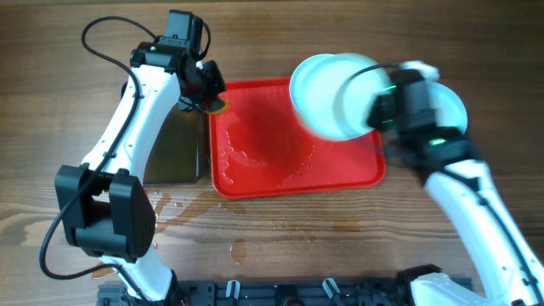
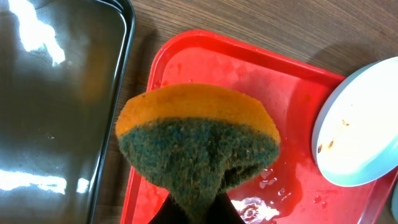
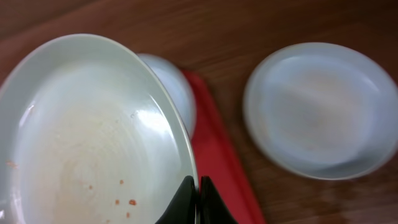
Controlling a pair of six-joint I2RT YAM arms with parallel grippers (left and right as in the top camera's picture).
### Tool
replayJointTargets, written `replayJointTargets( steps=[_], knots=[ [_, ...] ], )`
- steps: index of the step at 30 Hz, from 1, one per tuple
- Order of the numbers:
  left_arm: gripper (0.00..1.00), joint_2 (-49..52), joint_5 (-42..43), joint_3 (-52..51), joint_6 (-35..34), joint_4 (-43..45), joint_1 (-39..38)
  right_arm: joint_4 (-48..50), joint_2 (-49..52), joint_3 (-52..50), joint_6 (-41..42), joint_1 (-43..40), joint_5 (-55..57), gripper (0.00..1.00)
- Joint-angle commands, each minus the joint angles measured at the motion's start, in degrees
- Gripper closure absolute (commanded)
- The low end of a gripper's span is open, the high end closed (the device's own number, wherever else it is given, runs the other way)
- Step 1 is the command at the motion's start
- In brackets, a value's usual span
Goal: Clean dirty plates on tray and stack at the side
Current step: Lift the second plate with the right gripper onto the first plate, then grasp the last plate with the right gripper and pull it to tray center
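Note:
My right gripper holds the pale plate. It should next carry the plate past the tray's edge and lower it onto the plate beside the red tray.
My right gripper [image 3: 198,186] is shut on the rim of a pale plate [image 3: 87,137] with small brown specks. It holds the plate tilted above the far right of the red tray [image 1: 255,183]; the plate also shows overhead [image 1: 327,93]. A second plate [image 3: 174,87] peeks out behind it over the tray. A third plate [image 3: 320,109] lies on the table right of the tray, partly under my right arm in the overhead view [image 1: 452,106]. My left gripper [image 2: 199,214] is shut on a green and orange sponge [image 2: 199,143] above the tray's far left corner.
A black tray [image 1: 174,144] lies left of the red tray, not touching it; it also shows in the left wrist view [image 2: 56,106]. Water pools on the red tray [image 2: 267,208]. Wet patches lie on the wooden table in front [image 1: 238,251].

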Motion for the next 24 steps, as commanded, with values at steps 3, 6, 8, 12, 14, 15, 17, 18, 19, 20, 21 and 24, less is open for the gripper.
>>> replayJointTargets(
  steps=[3,6,8,12,14,15,17,18,19,20,21,24],
  knots=[
    [0.96,0.1,-0.5,0.3,0.9,0.2,0.2,0.8,5.1,0.0,1.2,-22.1,-6.7,0.96],
    [0.96,0.1,-0.5,0.3,0.9,0.2,0.2,2.6,14.6,0.0,1.2,-28.9,-6.7,0.96],
    [0.96,0.1,-0.5,0.3,0.9,0.2,0.2,2.7,19.6,0.0,1.2,-30.8,-6.7,0.96],
    [0.96,0.1,-0.5,0.3,0.9,0.2,0.2,5.0,25.6,0.0,1.2,-31.4,-7.7,0.80],
    [0.96,0.1,-0.5,0.3,0.9,0.2,0.2,6.7,25.0,0.8,-0.7,-31.3,-13.6,0.45],
    [0.96,0.1,-0.5,0.3,0.9,0.2,0.2,7.0,24.5,1.9,-3.0,-31.3,-18.8,0.39],
    [0.96,0.1,-0.5,0.3,0.9,0.2,0.2,4.7,23.7,6.6,-4.5,-29.5,-28.6,0.35],
    [0.96,0.1,-0.5,0.3,1.0,0.1,0.2,3.8,23.7,8.7,-4.7,-27.3,-31.1,0.36],
    [0.96,0.1,-0.5,0.3,0.9,0.1,0.2,4.1,23.7,9.6,-4.5,-24.4,-32.6,0.38],
    [0.96,0.1,-0.5,0.3,0.9,0.2,0.2,5.2,23.8,9.6,-3.8,-19.9,-32.7,0.40],
    [0.96,0.1,-0.5,0.3,0.9,0.1,0.2,5.7,24.0,9.6,-1.9,-15.9,-30.8,0.42],
    [0.96,0.1,-0.5,0.3,0.9,0.0,0.2,5.9,25.5,9.6,6.6,-5.5,-22.0,0.50]
  ],
)
